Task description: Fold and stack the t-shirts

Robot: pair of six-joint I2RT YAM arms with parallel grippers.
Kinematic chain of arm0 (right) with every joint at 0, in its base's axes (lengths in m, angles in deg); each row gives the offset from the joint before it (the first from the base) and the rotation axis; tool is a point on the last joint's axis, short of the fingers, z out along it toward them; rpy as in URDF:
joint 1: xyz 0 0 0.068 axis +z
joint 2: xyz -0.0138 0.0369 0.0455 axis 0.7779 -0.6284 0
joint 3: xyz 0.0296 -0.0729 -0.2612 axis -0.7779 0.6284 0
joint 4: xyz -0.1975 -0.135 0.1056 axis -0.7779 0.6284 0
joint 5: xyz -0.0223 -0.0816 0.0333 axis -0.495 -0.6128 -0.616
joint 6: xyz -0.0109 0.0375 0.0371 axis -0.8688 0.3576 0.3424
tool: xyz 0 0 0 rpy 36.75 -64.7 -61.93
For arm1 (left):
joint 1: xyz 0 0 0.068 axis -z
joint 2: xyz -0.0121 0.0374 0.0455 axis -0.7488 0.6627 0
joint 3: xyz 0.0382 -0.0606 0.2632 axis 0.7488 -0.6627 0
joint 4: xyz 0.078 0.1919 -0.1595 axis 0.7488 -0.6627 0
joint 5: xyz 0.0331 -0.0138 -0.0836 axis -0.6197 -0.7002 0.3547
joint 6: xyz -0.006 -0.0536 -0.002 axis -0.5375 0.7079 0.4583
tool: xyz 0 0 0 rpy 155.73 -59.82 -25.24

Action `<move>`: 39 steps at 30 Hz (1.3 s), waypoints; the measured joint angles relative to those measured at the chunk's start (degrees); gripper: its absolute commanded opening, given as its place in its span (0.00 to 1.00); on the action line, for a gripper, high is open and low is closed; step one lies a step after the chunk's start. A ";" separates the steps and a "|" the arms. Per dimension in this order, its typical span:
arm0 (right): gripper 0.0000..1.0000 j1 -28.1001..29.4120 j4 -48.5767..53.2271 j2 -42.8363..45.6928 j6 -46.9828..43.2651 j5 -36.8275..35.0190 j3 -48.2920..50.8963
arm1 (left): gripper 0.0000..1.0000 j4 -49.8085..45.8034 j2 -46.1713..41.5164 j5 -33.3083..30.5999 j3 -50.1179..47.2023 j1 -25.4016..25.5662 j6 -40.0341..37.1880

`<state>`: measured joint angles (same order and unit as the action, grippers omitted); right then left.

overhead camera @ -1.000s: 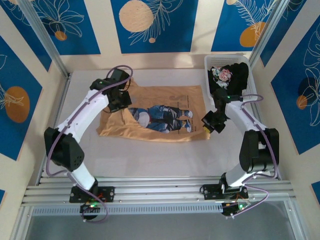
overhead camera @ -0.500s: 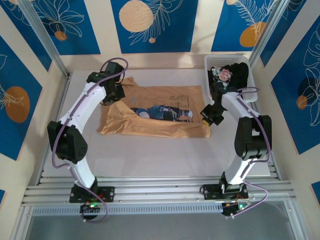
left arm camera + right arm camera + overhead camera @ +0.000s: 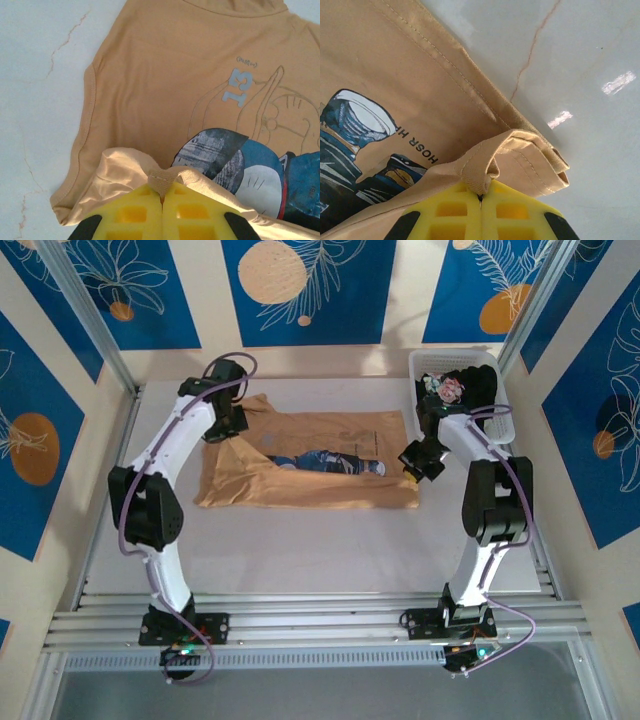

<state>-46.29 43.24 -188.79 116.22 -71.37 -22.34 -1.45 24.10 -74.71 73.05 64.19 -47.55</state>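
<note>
My left gripper still holds the folded flap up in its pinch. It should go down slightly onto the tan cloth (image 3: 239, 436) (image 3: 161, 172) beneath it and let go of the bunched fold.
The tan-orange t-shirt (image 3: 310, 465) with the blue and white cartoon print lies spread on the table, its near half lifted and folded toward the back. My left gripper (image 3: 228, 430) is shut on a pinch of its cloth (image 3: 162, 180) at the left end. At the right end my right gripper (image 3: 415, 462) is shut on the hem (image 3: 485, 175). The black t-shirt (image 3: 460, 390) with a pink-white print sits bunched in the white mesh basket (image 3: 497, 365) at the back right.
The white table (image 3: 300, 550) has bare room in front of the shirt. Blue and cream walls and metal posts (image 3: 85, 315) close in the back and sides. The basket stands just behind my right gripper.
Both grippers have carried the shirt's near edge toward the back, folding it over the print. Less of the cartoon figure shows now.
</note>
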 measured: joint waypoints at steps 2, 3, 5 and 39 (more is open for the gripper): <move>0.00 0.00 0.15 -0.66 0.00 -0.11 -0.57 | 0.00 0.04 0.70 0.00 0.85 -0.24 -0.02; 0.00 0.00 0.22 -1.05 0.00 -0.17 -0.96 | 0.00 0.04 0.96 0.00 1.16 -0.33 -0.02; 0.00 0.00 0.31 -1.95 0.00 -0.20 -1.81 | 0.00 0.02 1.33 0.00 1.62 -0.50 -0.07; 0.60 -6.01 -11.91 17.70 -3.56 11.23 26.69 | 0.59 11.41 -15.15 21.11 -41.92 -17.84 9.33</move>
<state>-52.30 31.33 -171.09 112.65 -60.14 4.35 9.96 8.95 -53.60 31.13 46.36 -38.21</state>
